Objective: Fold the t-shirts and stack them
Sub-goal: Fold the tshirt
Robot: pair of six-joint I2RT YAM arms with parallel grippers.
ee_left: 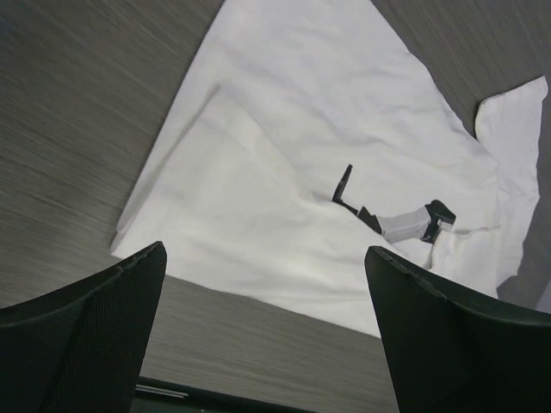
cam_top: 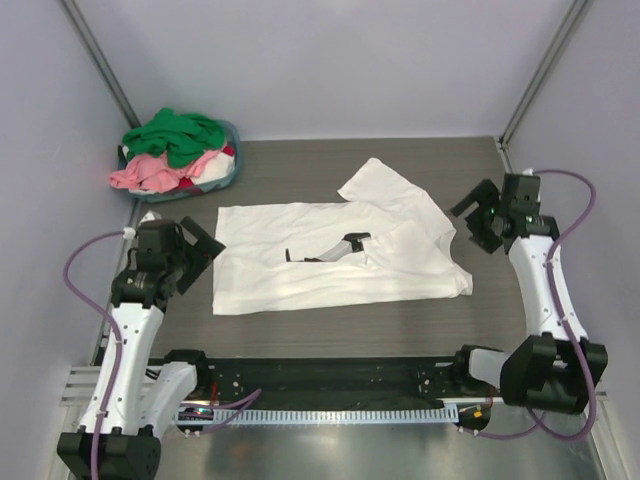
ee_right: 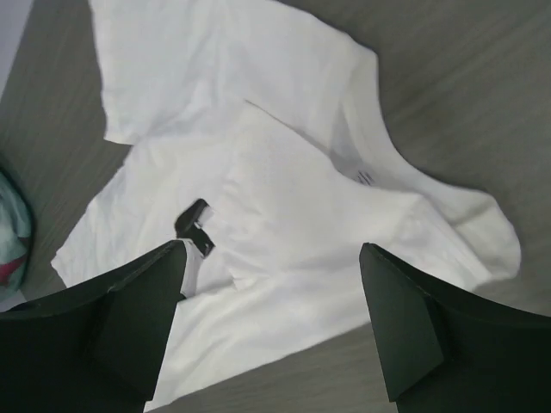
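Observation:
The right gripper next goes outward, left in the top view and down onto the sleeve's far tip (cam_top: 374, 164), since the sleeve sticks out over bare table.
A large white t-shirt (cam_top: 340, 255) lies spread on the dark table, partly folded over itself, with one sleeve (cam_top: 375, 180) sticking out toward the back. A small black and grey print (cam_top: 340, 248) shows in the gap of its fold. My left gripper (cam_top: 205, 248) hovers open just off the shirt's left edge, holding nothing. My right gripper (cam_top: 470, 215) hovers open off the shirt's right side, also holding nothing. The left wrist view shows the white t-shirt (ee_left: 284, 155) beyond the open left gripper (ee_left: 265, 254). The right wrist view shows the white t-shirt (ee_right: 293, 172) beyond the open right gripper (ee_right: 273, 248). Green (cam_top: 180, 135), pink (cam_top: 150, 172) and red t-shirts lie heaped at the back left.
The heap sits in a shallow blue-grey basket (cam_top: 232, 160) at the back left corner; its edge shows in the right wrist view (ee_right: 13, 232). A black rail (cam_top: 320, 375) runs along the near table edge. Grey walls enclose the table.

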